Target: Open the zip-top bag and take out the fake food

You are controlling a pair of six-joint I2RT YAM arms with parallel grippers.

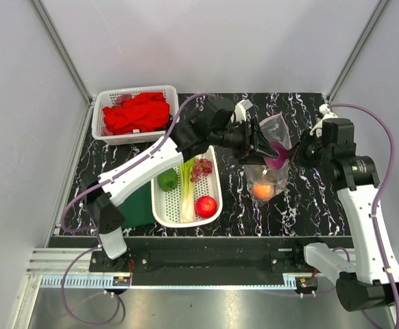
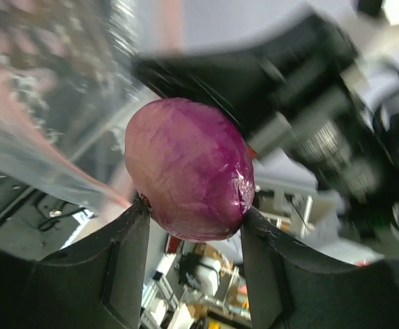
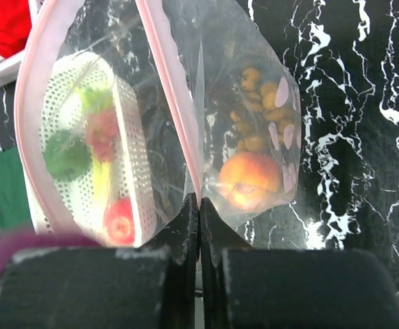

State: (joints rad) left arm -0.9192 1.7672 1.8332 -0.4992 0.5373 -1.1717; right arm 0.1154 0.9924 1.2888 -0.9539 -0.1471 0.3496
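The left gripper swings back from the bag next, then lowers, tilting downward, at the oval basket's near corner (image 1: 168,205) by the green cloth, which is empty.
The clear zip-top bag (image 1: 271,156) hangs open above the table, its pink zip strip (image 3: 175,103) running up the right wrist view. My right gripper (image 3: 199,200) is shut on the bag's rim and holds it up. An orange peach (image 3: 249,179) and a yellow-brown berry bunch (image 3: 260,110) lie inside the bag (image 3: 254,82). My left gripper (image 2: 194,216) is shut on a purple onion (image 2: 189,168), held at the bag's mouth (image 1: 276,153). In the white oval basket (image 1: 160,205) lie a red apple (image 1: 206,206), purple grapes (image 1: 201,168), a green pepper (image 1: 168,180) and a leek (image 1: 187,188).
A white perforated basket (image 1: 110,99) with a red cloth (image 1: 136,113) stands at the back left. A green cloth (image 1: 138,205) lies left of the oval basket. The black marbled table (image 1: 309,205) ends at a metal rail in front.
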